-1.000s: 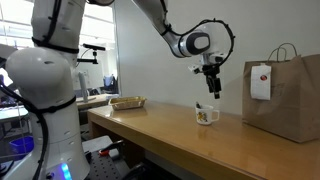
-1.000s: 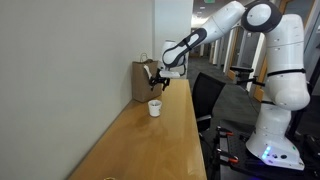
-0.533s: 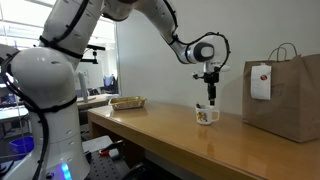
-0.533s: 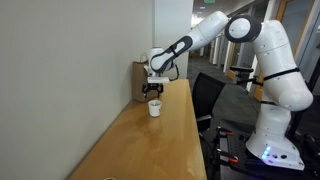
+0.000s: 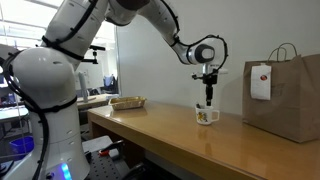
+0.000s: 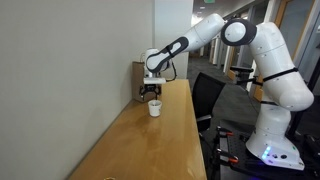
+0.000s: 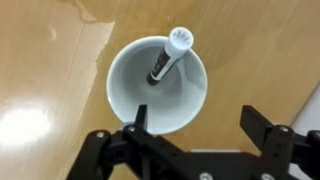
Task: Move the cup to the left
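My gripper's fingers already straddle that part of the cup's rim, so I will next lower it onto the cup's side [image 5: 209, 109] [image 7: 193, 117], one finger inside and one outside.
The cup [image 5: 206, 116] is a small white mug with a faint coloured print, standing on the long wooden table [image 5: 170, 140]. It also shows in an exterior view [image 6: 154, 108]. In the wrist view I look straight down into the cup [image 7: 140, 90]; a marker with a white cap [image 7: 170, 55] leans inside it. My gripper [image 5: 209, 98] hangs just above the cup, also seen in an exterior view [image 6: 152, 96]. It is open [image 7: 198, 122], with one finger over the cup's rim and the other beside it. It holds nothing.
A large brown paper bag [image 5: 285, 95] with a white tag stands behind the cup, also in an exterior view [image 6: 141, 80]. A shallow tan tray [image 5: 128, 102] lies at the table's far end. A wall [image 6: 70, 70] runs along one table side.
The gripper has moved from above and beside the cup to right over it and has come down a little. The cup has not moved.
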Robot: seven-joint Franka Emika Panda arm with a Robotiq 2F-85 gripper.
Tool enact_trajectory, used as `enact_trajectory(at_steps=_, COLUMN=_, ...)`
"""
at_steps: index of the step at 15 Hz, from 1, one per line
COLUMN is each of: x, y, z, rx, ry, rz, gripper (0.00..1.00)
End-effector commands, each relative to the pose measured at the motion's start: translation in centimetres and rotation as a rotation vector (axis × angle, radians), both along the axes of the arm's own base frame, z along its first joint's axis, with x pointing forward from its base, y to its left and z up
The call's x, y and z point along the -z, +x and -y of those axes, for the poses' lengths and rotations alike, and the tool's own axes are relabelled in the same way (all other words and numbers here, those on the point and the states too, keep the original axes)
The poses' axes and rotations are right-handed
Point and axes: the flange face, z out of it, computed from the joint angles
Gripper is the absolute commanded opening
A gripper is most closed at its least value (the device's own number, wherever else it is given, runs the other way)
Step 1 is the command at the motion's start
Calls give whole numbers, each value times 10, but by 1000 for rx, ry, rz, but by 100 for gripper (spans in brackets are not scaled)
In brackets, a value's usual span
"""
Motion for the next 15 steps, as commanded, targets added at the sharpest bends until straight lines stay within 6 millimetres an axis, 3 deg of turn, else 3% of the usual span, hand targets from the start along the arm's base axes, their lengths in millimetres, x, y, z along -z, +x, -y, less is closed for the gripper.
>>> enact_trajectory(at_steps=1, x=12, y=9, z=-5, rx=25, ry=33, rz=-25, gripper=100)
enact_trajectory(at_steps=4, x=29, y=14, z=-8, rx=22, ry=37, rz=-25, gripper=100)
enact_trajectory(at_steps=5, x=34, y=16, z=-8, rx=14, ry=51, rz=-21, gripper=94)
enact_trajectory(at_steps=6, x=37, y=18, z=-8, rx=12, ry=44, rz=-17, gripper=74)
enact_trajectory(at_steps=15, x=43, y=21, z=-13, rx=-27, ry=-23, rz=-12, gripper=4)
